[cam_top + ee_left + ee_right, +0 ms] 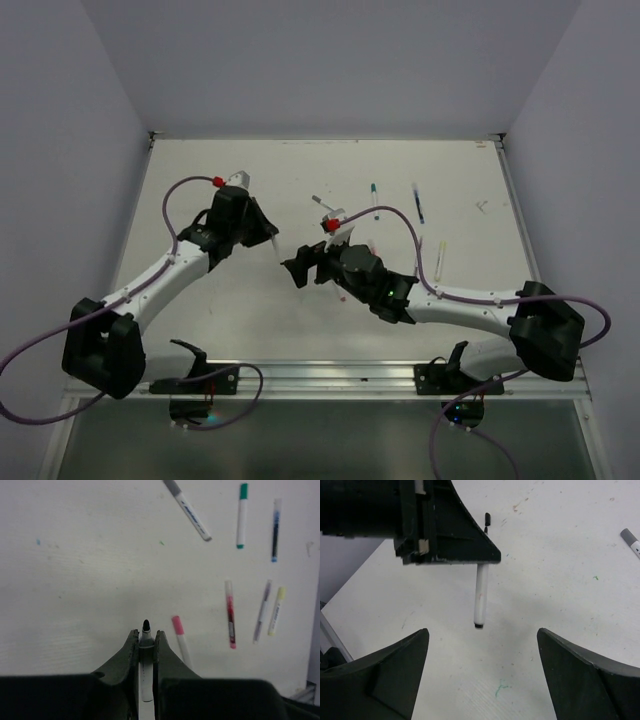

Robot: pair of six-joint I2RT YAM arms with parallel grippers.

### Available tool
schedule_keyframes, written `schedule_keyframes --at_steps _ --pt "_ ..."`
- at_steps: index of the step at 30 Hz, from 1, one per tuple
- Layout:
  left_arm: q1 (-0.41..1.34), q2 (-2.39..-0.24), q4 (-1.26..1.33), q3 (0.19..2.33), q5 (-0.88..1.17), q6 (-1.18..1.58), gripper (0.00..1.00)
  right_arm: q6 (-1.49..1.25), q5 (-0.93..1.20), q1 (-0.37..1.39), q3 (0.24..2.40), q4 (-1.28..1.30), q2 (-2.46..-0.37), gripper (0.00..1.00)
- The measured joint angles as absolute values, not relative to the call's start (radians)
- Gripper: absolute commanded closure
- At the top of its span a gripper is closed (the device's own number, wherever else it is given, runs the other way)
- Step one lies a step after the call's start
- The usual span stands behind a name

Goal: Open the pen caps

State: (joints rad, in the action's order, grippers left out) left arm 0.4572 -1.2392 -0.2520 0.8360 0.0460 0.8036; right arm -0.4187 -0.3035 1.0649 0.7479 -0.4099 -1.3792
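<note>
I will next swing my left gripper to the left in the top view, lower the pen onto the open tabletop and then release it, because the pen's tip is uncapped.
My left gripper (145,632) is shut on a white pen (145,675) whose bare black tip (145,625) pokes out past the fingers, with no cap on it. In the top view the left gripper (272,240) holds this pen above the table's middle. My right gripper (482,632) is open and empty, its jaws wide apart just below the pen's tail end (479,622). In the top view the right gripper (299,269) sits close to the right of the left one. A loose black cap shows just beyond the pen's tip in the right wrist view.
Capped pens lie on the table beyond: a pink-capped one (180,637), a red one (230,614), a greyish one (262,611), a yellow one (276,611), a green-capped one (242,515), a blue one (275,530) and a grey-capped one (187,510). White walls stand at the back and sides.
</note>
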Motion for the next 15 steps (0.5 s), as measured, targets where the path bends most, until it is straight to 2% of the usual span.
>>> schedule_keyframes --at_steps 1,6,15 --pt "0.424 -1.272 -0.276 0.862 0.036 0.777 1.00 -0.416 -0.305 1.065 0.743 -0.409 -1.369 0.02" --pt "0.294 -1.486 -0.402 1.007 -0.030 0.630 0.96 -0.402 -0.324 1.062 0.724 -0.401 -1.348 0.01" --pt "0.174 -1.781 -0.573 1.203 -0.098 0.464 0.91 -0.388 -0.325 1.038 0.694 -0.376 -1.345 0.01"
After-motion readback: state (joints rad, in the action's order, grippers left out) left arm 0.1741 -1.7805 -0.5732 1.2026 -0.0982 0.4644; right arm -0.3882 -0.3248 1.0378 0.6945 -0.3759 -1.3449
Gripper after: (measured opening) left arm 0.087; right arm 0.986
